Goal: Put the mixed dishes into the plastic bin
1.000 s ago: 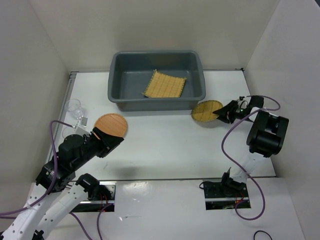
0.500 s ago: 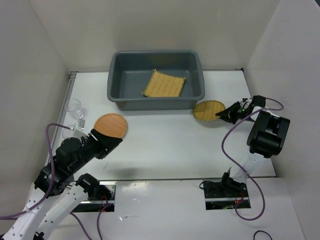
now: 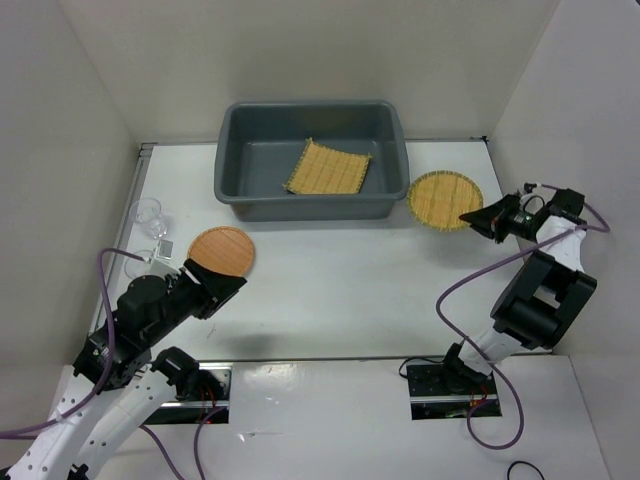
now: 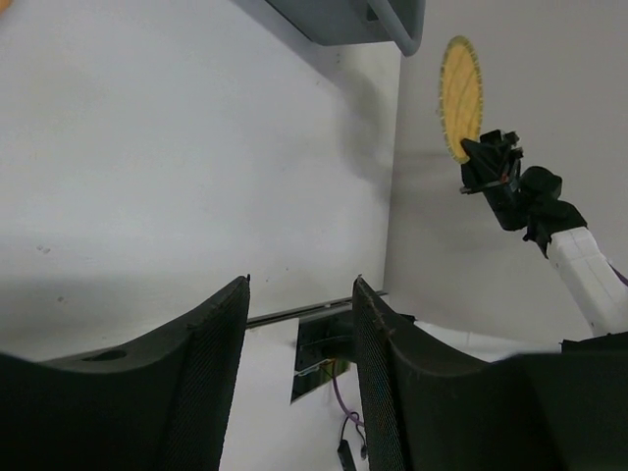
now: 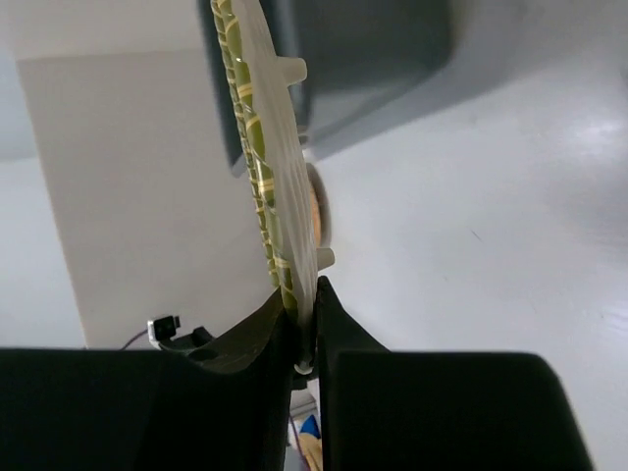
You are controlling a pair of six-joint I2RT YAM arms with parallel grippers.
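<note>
I will move my right gripper outward and to the left in the top view next and put the plate down on the bamboo-slat tray (image 3: 329, 168), because the plate is hanging outside the bin.
The dark grey plastic bin (image 3: 300, 208) stands at the back centre with the square bamboo-slat tray (image 3: 329, 168) lying inside it. My right gripper (image 3: 468, 217) is shut on the rim of the round yellow woven plate (image 3: 444, 199), holding it off the table just right of the bin. In the right wrist view the plate (image 5: 263, 147) stands edge-on between the fingers of that gripper (image 5: 302, 294). The orange-brown plate (image 3: 221, 250) lies flat at the left. My left gripper (image 3: 225, 288) hovers just in front of it, open and empty (image 4: 300, 285). A clear cup (image 3: 148, 214) stands at the far left.
White walls close in the table on the left, back and right. The right arm's cable (image 3: 470, 280) loops over the table's right side. The bin's corner (image 4: 378, 20) and the held woven plate (image 4: 460, 98) show in the left wrist view.
My right gripper has shut on the woven plate's rim and carried it up and to the right, off the table. The left arm has hardly moved.
</note>
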